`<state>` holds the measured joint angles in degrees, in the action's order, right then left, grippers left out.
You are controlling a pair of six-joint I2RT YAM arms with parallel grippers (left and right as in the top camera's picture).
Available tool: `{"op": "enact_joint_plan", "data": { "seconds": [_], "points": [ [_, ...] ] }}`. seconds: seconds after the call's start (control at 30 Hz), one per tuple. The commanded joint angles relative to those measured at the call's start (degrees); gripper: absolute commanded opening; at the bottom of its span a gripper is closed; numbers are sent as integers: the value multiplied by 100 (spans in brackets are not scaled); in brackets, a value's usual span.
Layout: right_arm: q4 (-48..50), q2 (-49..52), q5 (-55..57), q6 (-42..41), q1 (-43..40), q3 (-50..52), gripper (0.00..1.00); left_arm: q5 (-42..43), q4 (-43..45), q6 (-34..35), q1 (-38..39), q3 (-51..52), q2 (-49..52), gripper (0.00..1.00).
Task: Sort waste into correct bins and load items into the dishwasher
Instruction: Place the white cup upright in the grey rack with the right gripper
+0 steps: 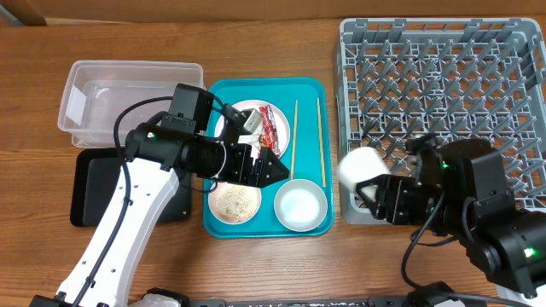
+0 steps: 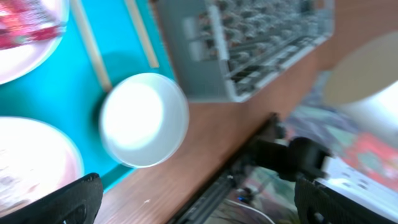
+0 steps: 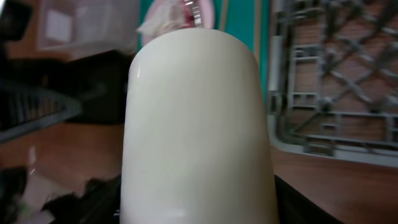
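Observation:
The cup is still held in my right gripper by the cup's sides, so my right gripper will go down toward the right in the overhead view, into the rack's near corner, and let go of the cup.
My right gripper is shut on the small white cup, held on its side just off the front left corner of the grey dish rack. The cup fills the right wrist view. My left gripper is open and empty above the teal tray, between the plate and the bowls. The white-pink plate carries the red wrapper and the white tissue. The pink bowl holds rice. The light grey bowl shows in the left wrist view. Two chopsticks lie on the tray.
The teal tray sits mid-table. The clear tub stands at the back left, the black tray in front of it under my left arm. The rack's corner lies right of the cup.

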<state>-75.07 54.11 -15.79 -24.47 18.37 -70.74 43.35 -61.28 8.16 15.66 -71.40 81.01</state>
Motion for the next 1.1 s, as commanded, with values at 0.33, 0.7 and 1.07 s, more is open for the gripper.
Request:
{"op": "enact_joint_plan", "data": {
  "seconds": [0.33,0.7,1.07],
  "points": [
    [-756,2398,1539,-553,-24,-170,59,-2094,-369,518,116,-83,-1209,100],
    [-706,2975,1530,-540,-125,-341,100,-2105,-240,603,116,-83,-2341,93],
    [-487,1443,1523,-540,-232,-2122,100,-3506,-651,1309,850,7,-1515,63]
  ]
}}
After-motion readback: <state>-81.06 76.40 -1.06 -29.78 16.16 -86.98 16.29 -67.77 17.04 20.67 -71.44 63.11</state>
